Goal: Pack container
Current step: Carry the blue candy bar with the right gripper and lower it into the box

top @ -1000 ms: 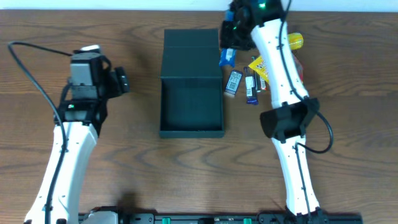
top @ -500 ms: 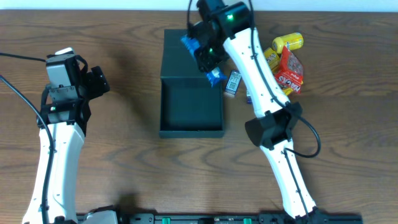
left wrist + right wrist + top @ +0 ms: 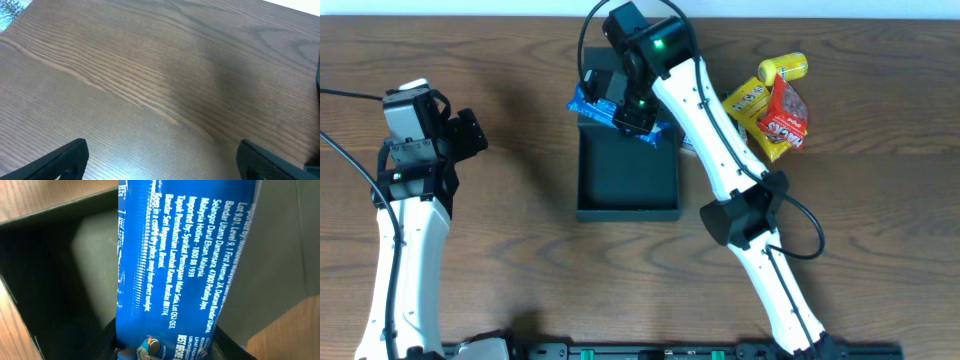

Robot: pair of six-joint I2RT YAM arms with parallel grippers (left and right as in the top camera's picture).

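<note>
The packet overhangs the container's far edge, so my right gripper will next move back and down into the container's inside, below and back of it, to release.
The container point(image 3: 630, 185) is a dark square box lying open at the table's middle, its flap lid folded back on the far side. My right gripper point(image 3: 632, 112) hangs over the box's far edge, shut on a blue snack packet point(image 3: 588, 103) that lies crosswise above the opening. The right wrist view shows the blue packet point(image 3: 185, 255) held at its lower end between the black jaws of my right gripper point(image 3: 165, 347), with the container's dark inside point(image 3: 60, 275) beneath it. My left gripper point(image 3: 470, 135) is well left of the box, open and empty over bare wood point(image 3: 162, 160).
A pile of snacks lies right of the box: a yellow packet point(image 3: 782, 68), a red packet point(image 3: 786, 118) and another yellow one point(image 3: 745, 100). My right arm's forearm crosses the table between the box and that pile.
My right arm has swung left from the snack pile, carrying the blue packet to above the container. My left arm has drawn back to the left.
</note>
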